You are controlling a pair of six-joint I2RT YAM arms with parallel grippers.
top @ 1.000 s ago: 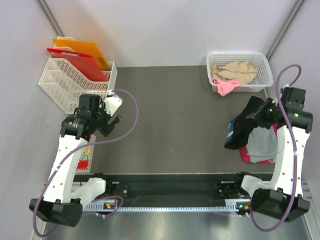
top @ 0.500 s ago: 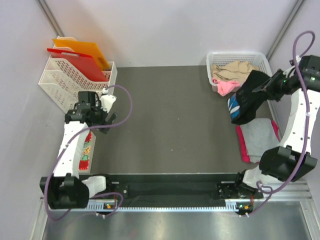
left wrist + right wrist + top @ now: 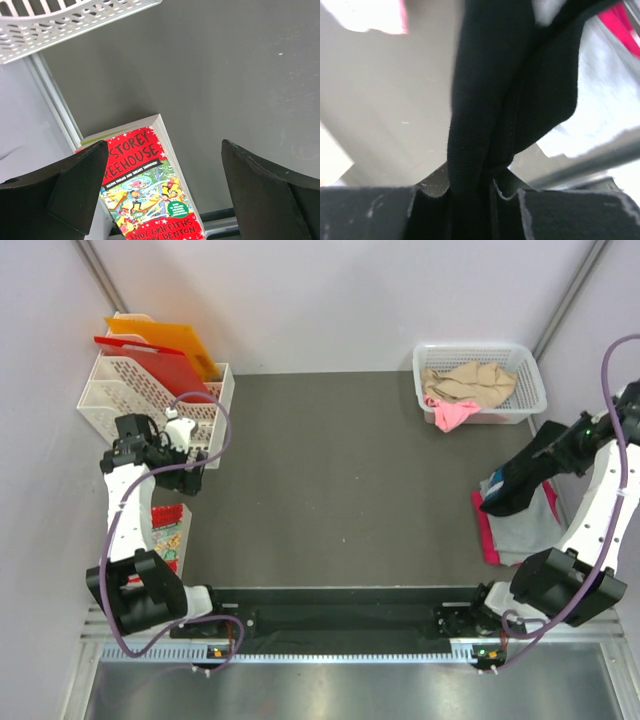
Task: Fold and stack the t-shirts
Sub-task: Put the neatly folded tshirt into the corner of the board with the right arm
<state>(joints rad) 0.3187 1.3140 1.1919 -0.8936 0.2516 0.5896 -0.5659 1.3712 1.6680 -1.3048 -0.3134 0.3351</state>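
The black t-shirt turns and comes back with my right gripper next, then goes down. The black t-shirt (image 3: 512, 488) lands on the pile, since it hangs over only the grey one's far part.
My right gripper (image 3: 553, 444) is shut on the black t-shirt (image 3: 512, 488) and holds it in the air at the right edge; the cloth hangs down from the jaws (image 3: 485, 95). Below it lie a grey t-shirt (image 3: 525, 525) on a magenta-pink one (image 3: 484, 530). A beige t-shirt (image 3: 468, 382) and a pink one (image 3: 452, 415) sit in the white basket (image 3: 530, 375). My left gripper (image 3: 193, 462) is open and empty at the far left, above a red book (image 3: 150, 190).
A white file rack (image 3: 140, 400) with red and orange folders (image 3: 165, 348) stands at the back left, close to my left arm. The red patterned book (image 3: 170, 540) lies by the left wall. The black rail (image 3: 340, 620) runs along the near edge.
My right gripper has swung from near the basket toward the near edge and to the right with the black t-shirt. My left arm has drawn back to the left, toward the file rack.
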